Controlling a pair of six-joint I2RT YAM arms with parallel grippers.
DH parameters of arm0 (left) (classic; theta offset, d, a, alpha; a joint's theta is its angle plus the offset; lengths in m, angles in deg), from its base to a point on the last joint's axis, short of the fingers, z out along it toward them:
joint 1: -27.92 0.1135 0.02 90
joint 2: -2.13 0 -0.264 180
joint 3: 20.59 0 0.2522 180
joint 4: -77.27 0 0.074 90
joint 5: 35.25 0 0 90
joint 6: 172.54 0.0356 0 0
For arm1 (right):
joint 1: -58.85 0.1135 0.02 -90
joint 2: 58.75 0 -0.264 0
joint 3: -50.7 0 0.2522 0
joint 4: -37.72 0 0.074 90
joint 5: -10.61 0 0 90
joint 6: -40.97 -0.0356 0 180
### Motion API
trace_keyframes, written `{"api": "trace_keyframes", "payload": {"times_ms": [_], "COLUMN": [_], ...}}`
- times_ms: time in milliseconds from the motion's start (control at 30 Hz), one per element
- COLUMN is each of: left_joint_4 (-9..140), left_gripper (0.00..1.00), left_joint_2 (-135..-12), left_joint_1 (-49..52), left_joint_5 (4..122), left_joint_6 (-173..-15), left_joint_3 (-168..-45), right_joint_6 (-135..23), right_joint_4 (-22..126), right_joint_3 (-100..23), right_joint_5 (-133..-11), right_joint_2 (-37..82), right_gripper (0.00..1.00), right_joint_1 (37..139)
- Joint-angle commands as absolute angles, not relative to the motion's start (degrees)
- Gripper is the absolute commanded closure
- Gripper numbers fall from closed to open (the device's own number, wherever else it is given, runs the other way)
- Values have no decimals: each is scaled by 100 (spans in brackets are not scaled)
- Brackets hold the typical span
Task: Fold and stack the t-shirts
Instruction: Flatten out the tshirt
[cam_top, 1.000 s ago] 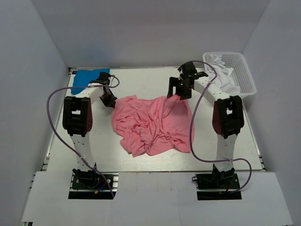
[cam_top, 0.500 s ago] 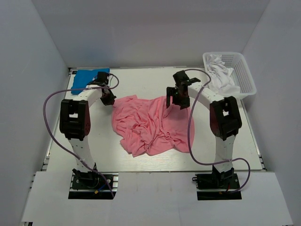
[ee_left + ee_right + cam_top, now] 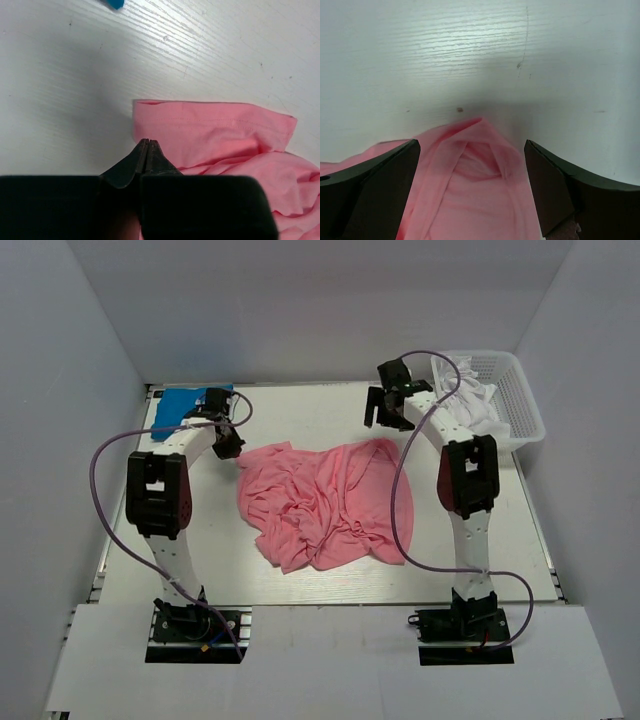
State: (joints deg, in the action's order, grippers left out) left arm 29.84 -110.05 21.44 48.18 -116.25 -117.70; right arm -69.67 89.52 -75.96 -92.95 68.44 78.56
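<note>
My right gripper comes down onto the pink fold [image 3: 385, 445] at the shirt's far corner nearest the basket next.
The salmon-pink t-shirt [image 3: 325, 502] lies crumpled in the middle of the table. A bright blue t-shirt [image 3: 180, 405] lies folded at the back left, and its corner shows in the left wrist view [image 3: 114, 3]. My left gripper [image 3: 228, 445] is shut, and its tips [image 3: 146, 142] sit over the near corner of a flat pink sleeve [image 3: 210, 132]. No cloth shows between them. My right gripper [image 3: 385, 408] stands wide open just behind the shirt's back right edge. In its wrist view a pink fold [image 3: 480, 165] lies on the table below the gap, touching neither finger.
A white mesh basket [image 3: 520, 390] with white cloth [image 3: 470, 400] in it stands at the back right, close to the right arm. Grey walls enclose the table on three sides. Purple cables loop from both arms.
My right gripper has drawn away from the shirt's back right edge and moved toward the back wall, staying open. That edge now lies spread out. The left gripper has crept slightly back.
</note>
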Motion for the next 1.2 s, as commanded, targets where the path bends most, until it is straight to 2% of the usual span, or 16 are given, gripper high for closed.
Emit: {"api": "trace_keyframes", "payload": {"times_ms": [0, 33, 67, 167, 233, 367, 400, 567, 700, 733, 800, 900, 933, 1000, 1067, 1167], "left_joint_4": [2713, 2643, 2642, 2642, 2695, 2757, 2757, 2826, 2941, 2941, 3019, 3125, 3126, 3187, 3327, 3652], "left_gripper": [87, 77, 57, 42, 38, 38, 38, 40, 44, 44, 54, 68, 82, 100, 100, 100], "left_joint_2": [-11106, -11220, -11221, -11291, -11291, -11406, -11458, -11458, -11519, -11520, -11651, -11722, -11800, -11854, -11854, -11495], "left_joint_1": [2159, 2159, 2159, 2159, 2159, 2159, 2159, 2159, 2159, 2159, 2159, 2159, 2159, 2098, 2097, 2045], "left_joint_5": [4815, 4815, 4815, 4815, 4868, 4930, 4930, 4930, 4982, 5043, 5192, 5430, 5483, 5597, 5659, 5711], "left_joint_6": [-11532, -11532, -11532, -11584, -11585, -11585, -11585, -11760, -11761, -11761, -11761, -11761, -11761, -11690, -11568, -11515], "left_joint_3": [-12110, -12179, -12180, -12180, -12180, -12127, -12127, -11820, -11741, -11741, -11741, -11872, -11872, -11995, -11935, -11794], "right_joint_6": [-6476, -6441, -6415, -6318, -6326, -6353, -6344, -6283, -6256, -6282, -6317, -6449, -6493, -6493, -6528, -6407], "right_joint_4": [8875, 8848, 8805, 8655, 8664, 8681, 8690, 8585, 8479, 8470, 8435, 8452, 8435, 8444, 8417, 8347], "right_joint_3": [-7916, -7925, -7916, -8003, -8004, -7812, -7785, -7477, -7433, -7398, -7354, -7284, -7257, -7240, -7213, -7196], "right_joint_5": [-9354, -9363, -9371, -9267, -9214, -9029, -9029, -8731, -8300, -8230, -8124, -8158, -8141, -8281, -8360, -8475], "right_joint_2": [7141, 7220, 7273, 7405, 7457, 7414, 7379, 7213, 7238, 7247, 7256, 7212, 7212, 7133, 7080, 6879], "right_gripper": [9, 9, 9, 9, 9, 11, 18, 20, 22, 28, 30, 51, 67, 82, 100, 100], "right_joint_1": [7810, 7793, 7775, 7679, 7652, 7599, 7590, 7573, 7582, 7582, 7582, 7564, 7564, 7573, 7564, 7573]}}
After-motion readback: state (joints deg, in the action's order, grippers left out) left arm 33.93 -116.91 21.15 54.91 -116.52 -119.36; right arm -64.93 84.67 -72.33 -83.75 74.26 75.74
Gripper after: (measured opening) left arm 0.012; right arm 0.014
